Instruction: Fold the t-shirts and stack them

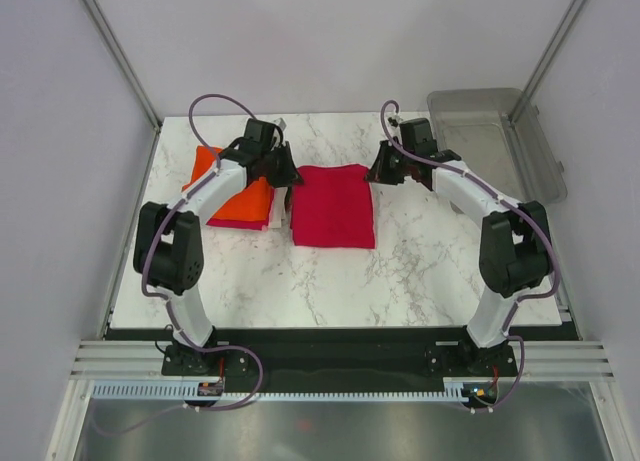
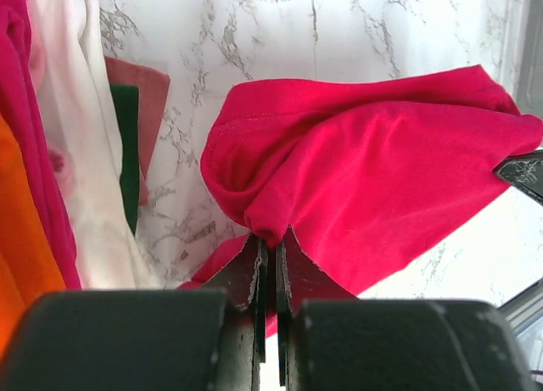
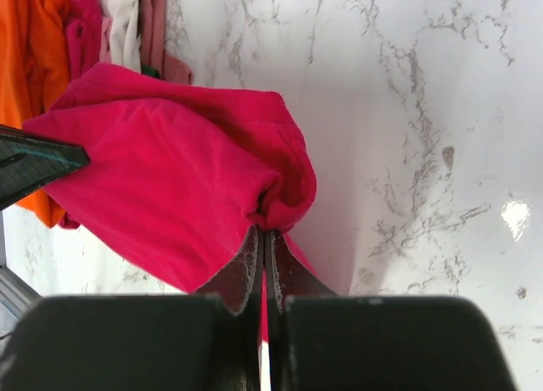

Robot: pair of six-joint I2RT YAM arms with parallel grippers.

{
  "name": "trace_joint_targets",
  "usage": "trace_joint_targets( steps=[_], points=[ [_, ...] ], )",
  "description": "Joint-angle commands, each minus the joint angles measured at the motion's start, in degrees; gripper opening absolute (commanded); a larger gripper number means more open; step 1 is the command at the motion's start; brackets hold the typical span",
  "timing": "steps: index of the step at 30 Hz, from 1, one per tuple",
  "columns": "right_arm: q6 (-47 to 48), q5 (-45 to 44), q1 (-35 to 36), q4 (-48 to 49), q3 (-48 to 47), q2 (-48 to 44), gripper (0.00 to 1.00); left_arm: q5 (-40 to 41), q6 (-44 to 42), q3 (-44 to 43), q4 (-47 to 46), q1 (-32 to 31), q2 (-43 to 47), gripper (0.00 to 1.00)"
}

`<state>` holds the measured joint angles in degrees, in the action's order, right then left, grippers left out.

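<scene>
My left gripper should next lift the red cloth to the left in the top view, lower it at the orange stack's far outer corner (image 1: 207,152) and release it.
A crimson red t-shirt (image 1: 333,205) lies folded in a rectangle at the middle of the table. My left gripper (image 1: 289,175) is shut on its far left corner (image 2: 270,230). My right gripper (image 1: 377,173) is shut on its far right corner (image 3: 270,206). Both corners are lifted, and the cloth (image 3: 170,179) sags between them. Left of it sits a stack of folded t-shirts with a bright orange one (image 1: 240,195) on top. Pink, white and dark red edges (image 2: 85,145) show beneath it.
A clear grey plastic bin (image 1: 497,141) stands at the far right corner of the marble table (image 1: 420,271). The left arm reaches over the orange stack. White walls close in the back and sides.
</scene>
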<state>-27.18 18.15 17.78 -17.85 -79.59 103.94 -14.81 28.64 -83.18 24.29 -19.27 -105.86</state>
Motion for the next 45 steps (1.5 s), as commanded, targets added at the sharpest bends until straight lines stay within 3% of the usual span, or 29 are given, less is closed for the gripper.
trace_joint_targets(
  steps=[1,10,26,36,45],
  points=[
    [0.81,0.39,1.81,-0.25,0.05,-5.58,0.0,0.39,-1.4,1.0,-0.83,-0.33,6.36,0.02],
    [0.64,-0.57,4.45,-3.33,-1.18,-11.39,0.0,1.71,-1.05,3.55,1.98,-0.42,13.31,0.02],
    [-1.03,-3.82,15.52,-9.31,-12.76,-13.86,0.0,14.02,-1.92,0.38,20.96,2.03,29.13,0.02],
    [-3.23,-6.99,25.54,-10.45,-28.24,-2.44,0.0,13.93,-4.91,-4.44,27.73,12.23,32.91,0.02],
    [-5.95,-6.99,29.68,-11.33,-42.48,9.69,0.0,11.82,-7.81,-11.03,32.48,22.51,32.65,0.02]
  ],
)
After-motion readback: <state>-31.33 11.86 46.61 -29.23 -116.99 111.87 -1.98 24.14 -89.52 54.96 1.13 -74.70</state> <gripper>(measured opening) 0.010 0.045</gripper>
